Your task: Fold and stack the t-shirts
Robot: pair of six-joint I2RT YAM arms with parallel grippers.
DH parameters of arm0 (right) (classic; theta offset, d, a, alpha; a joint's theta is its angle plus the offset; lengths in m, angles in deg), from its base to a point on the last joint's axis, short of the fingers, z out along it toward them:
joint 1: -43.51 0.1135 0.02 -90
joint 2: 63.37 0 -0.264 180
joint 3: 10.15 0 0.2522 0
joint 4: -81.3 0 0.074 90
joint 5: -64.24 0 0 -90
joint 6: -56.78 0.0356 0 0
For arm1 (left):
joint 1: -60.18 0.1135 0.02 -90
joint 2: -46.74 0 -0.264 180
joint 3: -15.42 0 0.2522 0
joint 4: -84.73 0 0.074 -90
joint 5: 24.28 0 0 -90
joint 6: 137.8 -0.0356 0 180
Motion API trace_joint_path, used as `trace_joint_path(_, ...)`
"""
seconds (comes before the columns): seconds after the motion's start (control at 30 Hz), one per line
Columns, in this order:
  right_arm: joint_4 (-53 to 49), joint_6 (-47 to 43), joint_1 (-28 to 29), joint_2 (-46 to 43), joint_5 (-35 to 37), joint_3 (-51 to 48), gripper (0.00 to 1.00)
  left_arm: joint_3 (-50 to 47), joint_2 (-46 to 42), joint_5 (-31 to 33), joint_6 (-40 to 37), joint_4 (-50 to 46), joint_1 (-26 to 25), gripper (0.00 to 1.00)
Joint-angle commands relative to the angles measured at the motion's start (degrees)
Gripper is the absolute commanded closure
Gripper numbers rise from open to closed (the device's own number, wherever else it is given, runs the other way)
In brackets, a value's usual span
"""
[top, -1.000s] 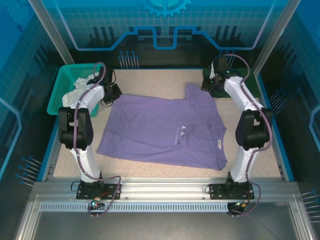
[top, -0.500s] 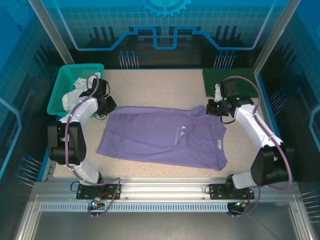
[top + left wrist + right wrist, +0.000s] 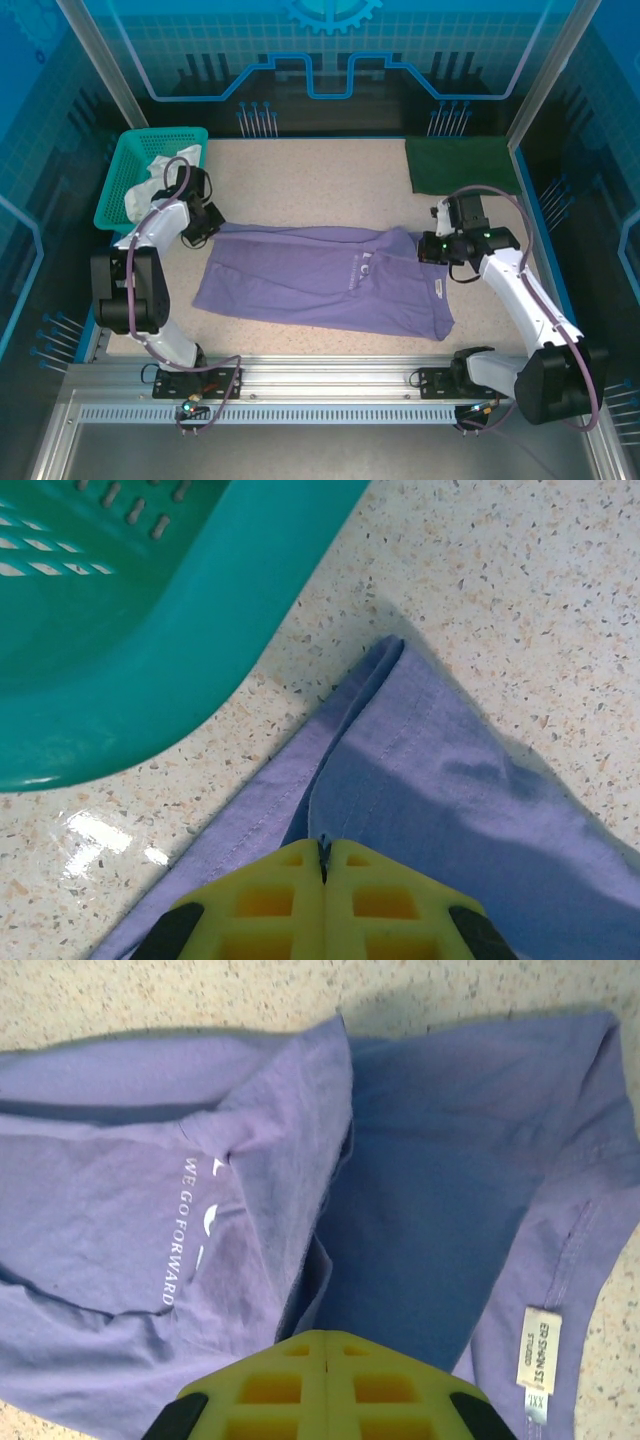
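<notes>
The edge of the raised fold is still standing up, so the robot's right gripper should next pull the fold back and down onto the shirt between chest print and neck label [image 3: 409, 277] and let it go.
The lavender-purple t-shirt [image 3: 320, 280] lies spread across the middle of the table, its far edge doubled over toward me. My left gripper [image 3: 207, 228] sits at the shirt's far left corner, shut, with a sliver of the hem pinched between the yellow fingertips [image 3: 323, 845]. Over at the far right, near the sleeve, my right gripper [image 3: 427, 247] is shut on a raised fold of the same shirt [image 3: 327, 1338]. The white chest print [image 3: 185, 1225] and neck label [image 3: 538, 1360] show in the right wrist view. A dark green t-shirt [image 3: 460, 165] lies folded at the back right.
The teal mesh basket [image 3: 130, 165] stands at the back left with white cloth [image 3: 150, 180] in it, its wall [image 3: 150, 630] close beside my left gripper. Speckled tabletop [image 3: 320, 180] lies bare behind the purple shirt. Blue side walls border the table.
Both grippers have come toward the near side, drawing the purple shirt's far edge and sleeve over itself. The shirt now spans less depth, and the right arm no longer covers the green shirt.
</notes>
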Motion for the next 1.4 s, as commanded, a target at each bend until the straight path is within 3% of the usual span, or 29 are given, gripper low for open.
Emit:
trace_joint_path(0.0,-2.1,0.9,1.2,-1.1,-1.6,-1.5,1.0,1.3,1.4,1.2,0.9,-2.7,0.6,0.95)
trace_joint_path(0.07,-2.5,1.0,1.9,-1.8,-1.5,-3.8,1.0,2.5,2.3,1.2,1.5,-3.9,0.7,0.93)
trace_joint_path(0.17,-3.7,2.6,4.5,-2.2,-2.0,-4.0,1.0,4.8,2.7,1.0,2.8,-5.6,0.5,0.81)
trace_joint_path(0.2,-4.8,4.3,5.6,-2.0,-2.5,-3.8,1.0,5.6,2.5,0.9,3.4,-6.2,0.5,0.72)
trace_joint_path(0.27,-6.0,8.5,7.9,-2.5,-2.4,-4.5,1.0,7.1,1.9,0.4,4.2,-7.0,0.3,0.7)
trace_joint_path(0.37,-4.1,16.6,11.6,-6.4,-2.9,-10.1,1.0,9.4,0.6,1.1,5.2,-8.3,-1.1,0.52)
trace_joint_path(0.47,-3.3,23.0,12.9,-8.9,-3.4,-16.1,0.99,10.0,-0.4,0.7,6.4,-8.0,-4.1,0.47)
trace_joint_path(0.53,-6.4,26.8,11.6,-8.8,-1.1,-17.9,0.88,10.0,-0.5,-0.4,7.5,-7.1,-7.7,0.44)
trace_joint_path(0.67,-10.2,30.7,7.4,-9.4,-0.8,-18.0,0.51,10.8,2.3,-6.4,7.3,-2.8,-16.0,0.35)
trace_joint_path(0.77,-9.8,30.9,3.8,-11.3,-1.0,-16.1,0.44,14.1,6.3,-13.8,6.9,-0.6,-20.9,0.31)
trace_joint_path(0.87,-8.7,30.6,0.8,-11.4,0.0,-13.7,0.37,19.0,9.9,-17.3,6.4,-0.6,-26.5,0.27)
trace_joint_path(1.03,-5.1,28.7,-5.4,-1.6,1.7,-8.1,0.4,29.2,18.9,-27.4,11.1,-2.1,-32.5,0.24)
trace_joint_path(1.07,-4.8,28.5,-6.7,1.6,2.4,-6.3,0.43,32.3,20.9,-28.4,12.2,-3.9,-33.5,0.24)
trace_joint_path(1.13,-3.1,28.9,-8.3,7.1,3.0,-3.0,0.58,37.9,25.0,-30.2,14.6,-7.6,-35.1,0.24)
trace_joint_path(1.23,2.1,30.7,-9.0,14.3,-0.5,0.9,0.77,43.9,29.3,-32.4,19.5,-10.7,-37.2,0.25)
trace_joint_path(1.37,6.0,29.9,-7.4,24.7,-6.3,7.0,0.8,47.1,32.7,-34.0,26.0,-10.7,-39.0,0.3)
